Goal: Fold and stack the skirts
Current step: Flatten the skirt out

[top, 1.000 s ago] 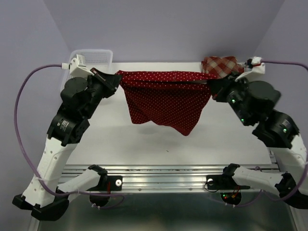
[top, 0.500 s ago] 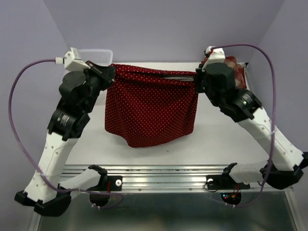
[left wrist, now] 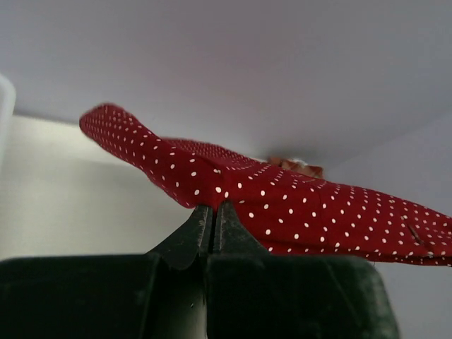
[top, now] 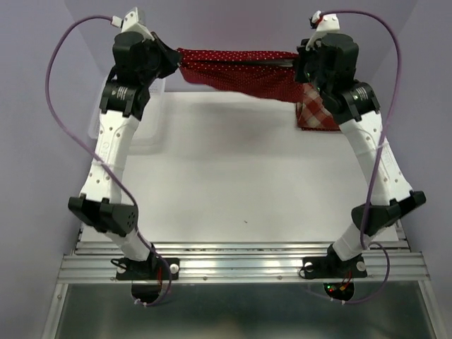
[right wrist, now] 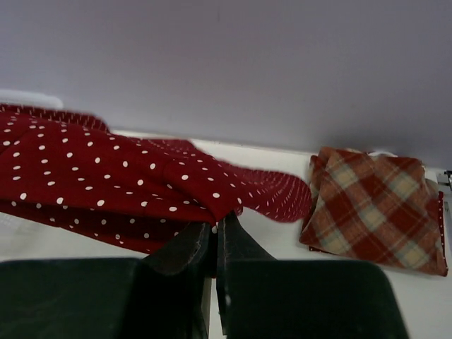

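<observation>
The bare white tabletop lies below the left gripper and nearer the robot's base, so the left gripper needs to move back and down next and let go of the skirt's end there.
A dark red polka-dot skirt (top: 236,70) hangs stretched in the air between both arms at the far edge of the table. My left gripper (top: 176,60) is shut on its left end; in the left wrist view the cloth (left wrist: 296,201) rises from between the closed fingertips (left wrist: 213,207). My right gripper (top: 298,65) is shut on the right end, the fabric (right wrist: 106,183) pinched between its fingers (right wrist: 217,224). A folded red-and-tan plaid skirt (top: 319,114) lies flat at the far right, also seen as plaid cloth (right wrist: 374,208) in the right wrist view.
A white mesh basket (top: 152,106) stands at the far left, mostly behind the left arm. The white table (top: 233,176) spreads in front of the arms. Purple cables loop from both wrists. The back wall is close behind the skirt.
Both arms reached far toward the back wall, moving the polka-dot skirt from hanging over the table's middle to a taut line at the far edge. The plaid skirt is partly hidden by the right arm.
</observation>
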Robot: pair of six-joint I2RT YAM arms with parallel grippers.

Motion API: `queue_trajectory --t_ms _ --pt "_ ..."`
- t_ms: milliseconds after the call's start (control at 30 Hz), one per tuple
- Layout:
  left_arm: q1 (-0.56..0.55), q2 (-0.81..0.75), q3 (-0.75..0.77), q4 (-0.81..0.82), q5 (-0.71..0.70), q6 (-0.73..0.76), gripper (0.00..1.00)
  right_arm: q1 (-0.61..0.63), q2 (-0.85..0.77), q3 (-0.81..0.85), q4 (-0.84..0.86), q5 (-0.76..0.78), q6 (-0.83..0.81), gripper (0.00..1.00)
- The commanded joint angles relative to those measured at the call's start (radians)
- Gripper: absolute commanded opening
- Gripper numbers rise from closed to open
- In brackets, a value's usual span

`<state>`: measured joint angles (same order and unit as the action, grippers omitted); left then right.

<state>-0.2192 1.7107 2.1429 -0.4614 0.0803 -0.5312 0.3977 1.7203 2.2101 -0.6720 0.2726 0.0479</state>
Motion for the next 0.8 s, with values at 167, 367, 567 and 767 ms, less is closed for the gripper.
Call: queue_trajectory --t_ms 167,367,567,767 --pt "0.024 -0.411 -0.872 0.380 0.010 -0.010 0.00 -0.022 -0.372 -0.854 0.201 -0.082 0.108 0.09" --pt "0.011 -0.535 -1.411 0.389 0.032 -0.137 0.33 -0.011 -0.634 -1.355 0.186 -0.274 0.346 0.36" --pt "-0.029 -0.761 -1.580 0.245 -0.031 -0.202 0.99 -0.011 -0.924 -1.482 0.039 -0.395 0.411 1.00" --pt "-0.037 -0.921 -1.486 0.201 -0.001 -0.202 0.99 -0.011 -0.970 -1.388 0.032 -0.349 0.429 1.00"
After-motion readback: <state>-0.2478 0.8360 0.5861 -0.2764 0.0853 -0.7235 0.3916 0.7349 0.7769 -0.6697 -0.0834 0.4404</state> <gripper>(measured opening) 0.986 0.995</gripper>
